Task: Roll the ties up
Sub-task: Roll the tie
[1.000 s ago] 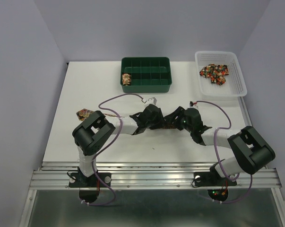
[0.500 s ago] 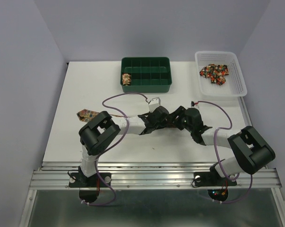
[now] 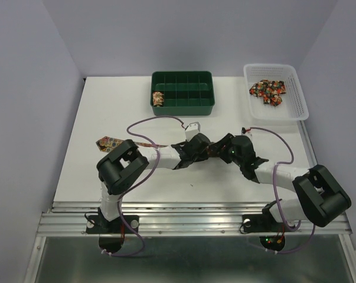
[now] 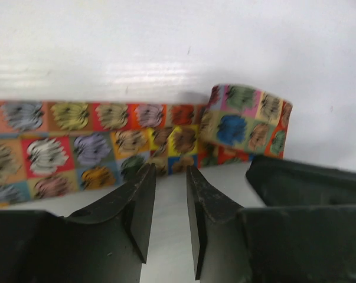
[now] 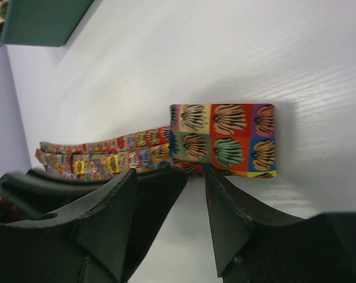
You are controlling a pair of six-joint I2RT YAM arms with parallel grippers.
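Observation:
Next, my right gripper will slide its open fingers to the right in its wrist view to straddle the roll's folded end (image 5: 265,141), since that end lies that way.
One of the ties (image 4: 77,141) lies flat on the white table, a long patchwork strip whose end is turned up into a small roll (image 4: 245,121). My left gripper (image 4: 170,171) is open a narrow way, its tips at the strip's near edge and only bare table between them. My right gripper (image 5: 192,180) is open too, its tips at the near edge of the rolled end (image 5: 225,138). From above, both grippers (image 3: 206,147) (image 3: 222,148) meet at mid-table and hide the roll. The tie's wide end (image 3: 107,142) shows at the left.
A green divided tray (image 3: 183,109) at the back holds one rolled tie (image 3: 158,98) in its left compartment. A white basket (image 3: 297,97) at the back right holds more ties (image 3: 269,90) in a heap. Cables loop over both arms.
The left arm has slid right along the tie until its gripper stands against the right gripper, and its jaws have narrowed. The right gripper has hardly moved.

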